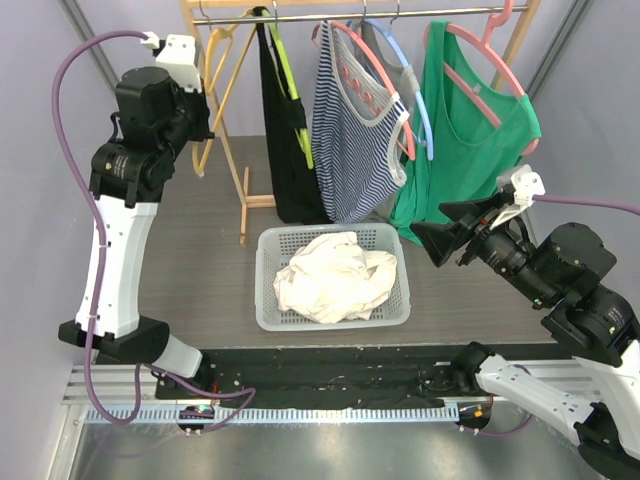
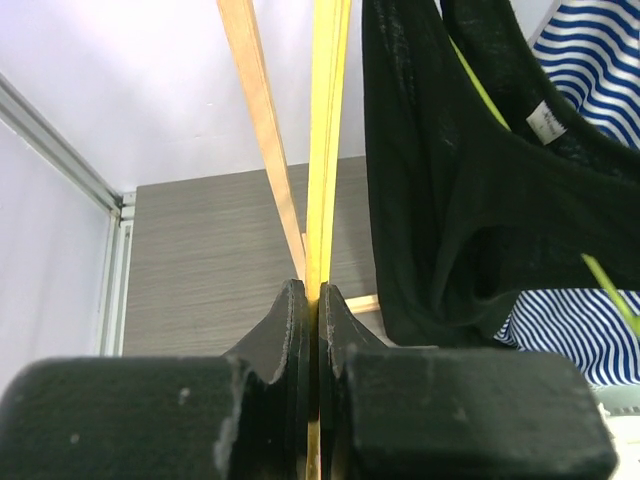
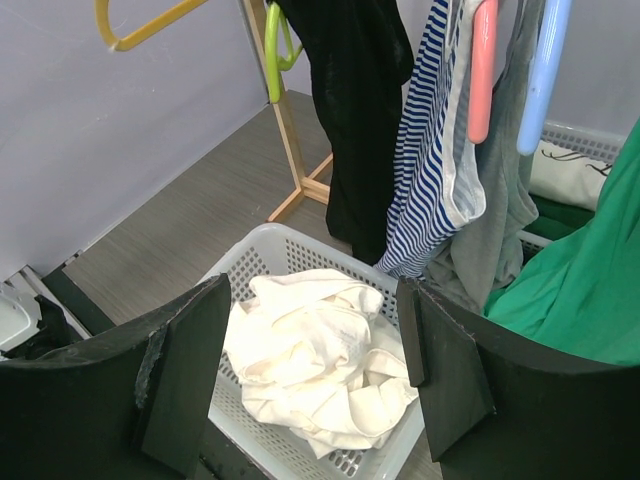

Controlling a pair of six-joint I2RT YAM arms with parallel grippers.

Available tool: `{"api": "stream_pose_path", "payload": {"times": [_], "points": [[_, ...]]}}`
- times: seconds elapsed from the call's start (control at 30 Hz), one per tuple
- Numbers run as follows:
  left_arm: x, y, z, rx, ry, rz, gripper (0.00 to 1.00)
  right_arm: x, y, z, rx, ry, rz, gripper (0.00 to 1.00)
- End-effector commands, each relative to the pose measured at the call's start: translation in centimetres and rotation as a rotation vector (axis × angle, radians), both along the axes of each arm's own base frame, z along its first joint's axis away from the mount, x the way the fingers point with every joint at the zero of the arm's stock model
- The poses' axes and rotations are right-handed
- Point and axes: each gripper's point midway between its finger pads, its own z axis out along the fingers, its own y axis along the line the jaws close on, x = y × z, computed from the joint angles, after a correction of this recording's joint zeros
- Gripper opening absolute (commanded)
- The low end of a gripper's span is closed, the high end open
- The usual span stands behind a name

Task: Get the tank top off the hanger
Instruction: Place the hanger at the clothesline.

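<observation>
The tank top already lies in the mesh basket, so the robot's left gripper needs to move slightly outward and toward the black top next, then let go of the hanger's lower part.
A crumpled white tank top lies in the white mesh basket. A bare yellow hanger has its hook up by the rail at the rack's left end. My left gripper is shut on that hanger's lower part, and the thin yellow strip runs between the jaws. Right of the basket, my right gripper hovers open with nothing between its fingers, the tank top below and beyond it.
On the wooden rack hang a black top on a green hanger, a striped top on a pink hanger, a grey top on a blue hanger and a green top on a pink hanger. Grey walls close both sides.
</observation>
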Motion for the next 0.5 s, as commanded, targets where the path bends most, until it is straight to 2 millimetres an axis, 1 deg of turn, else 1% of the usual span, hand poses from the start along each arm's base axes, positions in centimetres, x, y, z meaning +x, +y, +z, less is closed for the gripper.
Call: {"api": "stream_pose_path", "payload": {"times": [0.0,0.13,0.27,0.4,0.47], "points": [[1.0,0.2,3.7,-0.062,-0.126,0.016,0.0,0.1,-0.2,0.6,0.005,-0.03,-0.01,0.75],[1.7,0.0,3.2,-0.071,-0.108,0.017,0.0,0.1,-0.3,0.4,0.0,-0.029,-0.013,0.75],[2.4,-0.2,2.1,-0.072,-0.078,0.021,0.0,0.0,-0.6,0.3,-0.007,-0.032,-0.021,0.75],[2.7,-0.1,1.5,-0.062,-0.061,0.029,0.0,0.1,-0.9,0.3,-0.014,-0.039,-0.03,0.75],[2.8,-0.3,1.2,-0.062,-0.053,0.021,0.0,0.1,-0.8,0.2,-0.017,-0.035,-0.029,0.75]]}}
